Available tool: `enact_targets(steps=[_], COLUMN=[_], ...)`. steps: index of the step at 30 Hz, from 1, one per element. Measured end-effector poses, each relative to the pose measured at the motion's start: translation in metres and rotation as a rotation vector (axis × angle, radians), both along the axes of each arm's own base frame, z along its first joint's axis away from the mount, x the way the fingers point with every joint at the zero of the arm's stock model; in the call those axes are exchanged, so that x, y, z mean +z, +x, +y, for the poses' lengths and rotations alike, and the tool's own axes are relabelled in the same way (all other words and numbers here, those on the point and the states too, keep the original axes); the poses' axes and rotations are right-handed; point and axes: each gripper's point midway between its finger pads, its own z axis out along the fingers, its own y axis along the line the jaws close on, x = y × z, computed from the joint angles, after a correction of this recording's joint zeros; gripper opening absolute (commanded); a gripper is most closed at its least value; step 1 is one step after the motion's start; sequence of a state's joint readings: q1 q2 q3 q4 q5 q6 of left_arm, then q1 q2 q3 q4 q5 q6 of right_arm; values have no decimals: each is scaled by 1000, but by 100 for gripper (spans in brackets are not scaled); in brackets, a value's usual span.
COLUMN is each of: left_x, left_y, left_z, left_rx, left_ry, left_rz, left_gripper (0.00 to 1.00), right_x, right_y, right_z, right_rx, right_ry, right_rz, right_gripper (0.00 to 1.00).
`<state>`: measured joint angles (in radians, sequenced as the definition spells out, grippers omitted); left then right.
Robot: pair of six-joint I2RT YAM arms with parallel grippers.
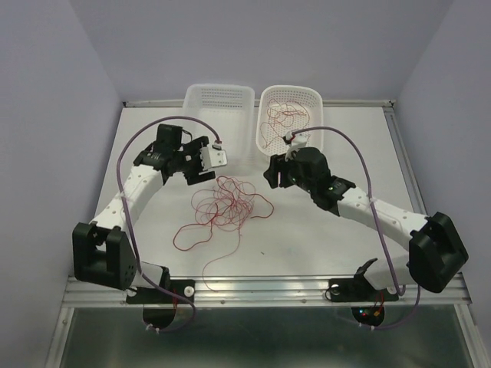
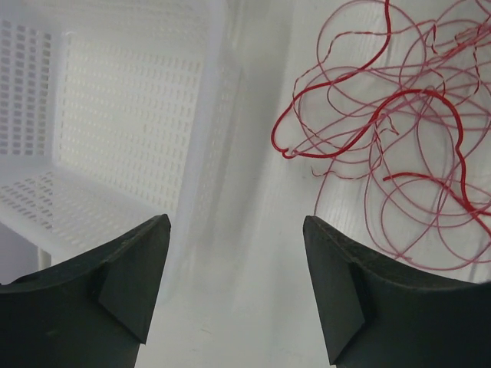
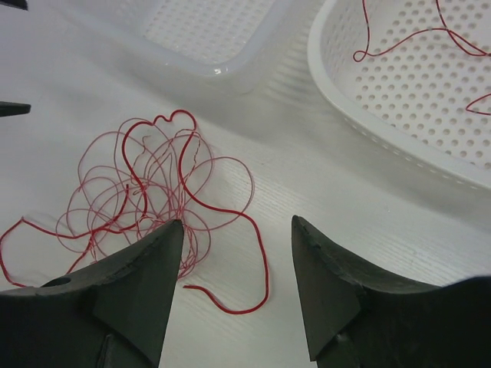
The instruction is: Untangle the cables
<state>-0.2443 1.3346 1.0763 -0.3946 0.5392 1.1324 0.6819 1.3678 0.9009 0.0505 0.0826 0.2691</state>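
Note:
I will next move my left gripper across and down onto the far bend of the tangle by the baskets, because that bend is below the gripper's fingers and to their right in the top view.
A tangle of thin red cables (image 1: 222, 205) lies on the white table between my two arms, with long loops trailing toward the front. It shows at the right of the left wrist view (image 2: 307, 156) and at the left of the right wrist view (image 3: 182, 165). My left gripper (image 1: 207, 159) is open and empty just left of the tangle, above bare table (image 2: 236, 222). My right gripper (image 1: 272, 173) is open and empty just right of it, with one loose cable end (image 3: 265, 268) lying below its jaws (image 3: 238, 224). More red cables (image 1: 278, 115) lie in the right basket.
Two white perforated baskets stand at the back: the left one (image 1: 219, 103) holds nothing (image 2: 115, 115), the right one (image 1: 303, 103) holds cables (image 3: 399, 100). Purple arm cables arc over both arms. A metal rail runs along the table's front edge (image 1: 261, 287).

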Motion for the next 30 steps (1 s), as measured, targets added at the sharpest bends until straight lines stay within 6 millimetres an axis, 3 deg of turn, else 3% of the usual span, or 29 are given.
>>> enact_targets(steps=[4,12,19,22,30], left_x=[-19,-36,-51,-54,-63], left_y=[4,15,-2,-10,-24], left_z=[0,-11,-22,-28,-43], left_rx=[-179,-398,-500,-534,-592], left_ry=[120,202,230,232,246], left_rz=[29,102,145,131,147], left_gripper=[77,69,63,54,54], right_x=[7,12,26,24,20], right_y=[-2,-6,-8,-9,-10], right_z=[0,-1,-3,-4,-5], right_rx=[3,8,8,7,8], right_ry=[24,44,68,68,64], right_rz=[-21,-31,-60,-61,-55], right_gripper=[66,67,68,68,69])
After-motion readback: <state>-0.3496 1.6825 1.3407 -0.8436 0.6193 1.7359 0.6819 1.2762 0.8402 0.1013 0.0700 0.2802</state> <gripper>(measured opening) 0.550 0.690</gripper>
